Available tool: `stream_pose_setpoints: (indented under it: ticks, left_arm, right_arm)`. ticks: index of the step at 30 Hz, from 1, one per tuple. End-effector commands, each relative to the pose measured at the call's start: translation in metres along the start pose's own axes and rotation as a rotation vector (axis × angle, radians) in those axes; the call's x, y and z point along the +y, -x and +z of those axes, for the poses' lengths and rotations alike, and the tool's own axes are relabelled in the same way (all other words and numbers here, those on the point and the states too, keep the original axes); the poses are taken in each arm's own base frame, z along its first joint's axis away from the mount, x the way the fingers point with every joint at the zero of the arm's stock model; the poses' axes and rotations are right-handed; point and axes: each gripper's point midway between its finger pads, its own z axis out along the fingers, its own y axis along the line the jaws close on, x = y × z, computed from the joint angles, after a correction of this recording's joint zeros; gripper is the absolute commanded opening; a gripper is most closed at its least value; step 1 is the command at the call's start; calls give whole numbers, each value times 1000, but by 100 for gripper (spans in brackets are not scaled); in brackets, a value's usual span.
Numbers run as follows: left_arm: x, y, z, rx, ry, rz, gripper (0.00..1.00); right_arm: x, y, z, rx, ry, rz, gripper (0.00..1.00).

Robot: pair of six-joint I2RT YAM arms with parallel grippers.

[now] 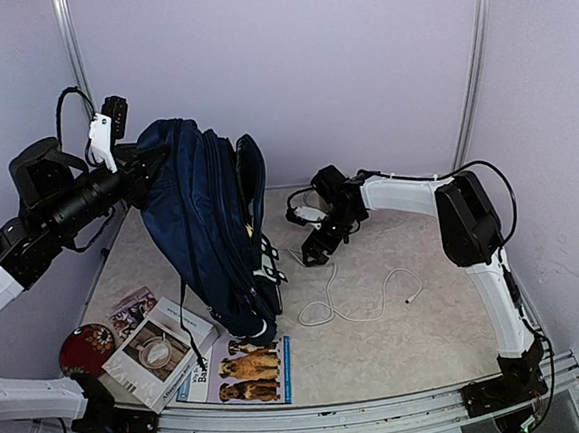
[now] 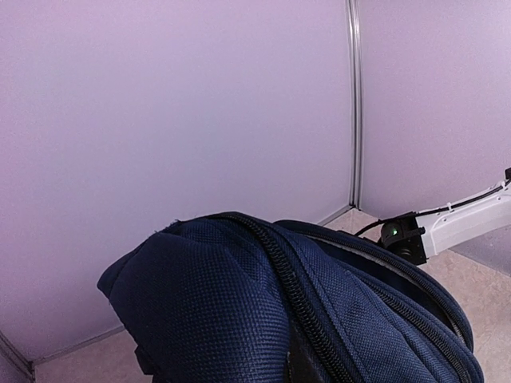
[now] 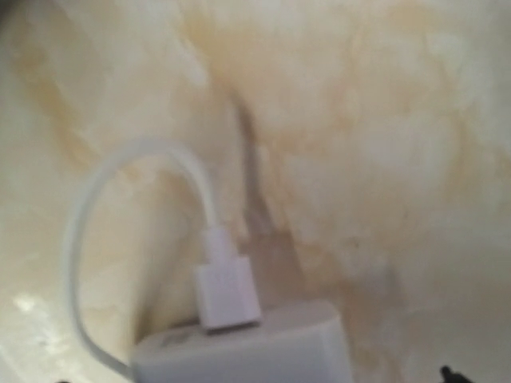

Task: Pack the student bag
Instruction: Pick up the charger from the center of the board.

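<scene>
My right gripper should next lower slightly around the white charger block (image 3: 239,351), which lies between the spread fingers, and close the fingers on the block's sides.
The student bag (image 1: 211,233), navy blue with white trim, stands upright at the left of the table, lifted by its top. My left gripper (image 1: 148,169) is shut on the bag's top edge. In the left wrist view the bag's fabric and zip (image 2: 303,311) fill the bottom and hide the fingers. My right gripper (image 1: 315,248) is low over the table beside the bag. A white charger block (image 3: 239,351) with a white cable (image 3: 80,231) plugged in lies right at its jaws. Only a dark fingertip (image 3: 445,372) shows, wider out than the block. The cable loops on the table (image 1: 362,306).
At the front left lie a book with dogs on its cover (image 1: 249,370), a white booklet (image 1: 158,353), a small leaflet (image 1: 131,309) and a red round item (image 1: 84,348). Purple walls close the table at the back and sides.
</scene>
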Motion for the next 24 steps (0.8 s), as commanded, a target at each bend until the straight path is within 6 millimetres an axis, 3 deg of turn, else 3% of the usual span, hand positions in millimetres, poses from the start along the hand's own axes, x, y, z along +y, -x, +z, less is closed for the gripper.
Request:
stream_pose_setpoints:
  ticks: [1, 9, 15, 24]
  left_arm:
    - [8, 60, -18, -224, 24, 25, 0]
    - [9, 59, -18, -223, 24, 23, 0]
    - [10, 59, -18, -223, 26, 24, 0]
    - [11, 58, -18, -224, 26, 23, 0]
  right_arm:
    - [1, -13, 12, 60, -17, -21, 96]
    - [3, -13, 23, 83, -116, -91, 88]
    - [16, -9, 24, 75, -77, -125, 87]
    - [14, -25, 27, 140, -90, -124, 76]
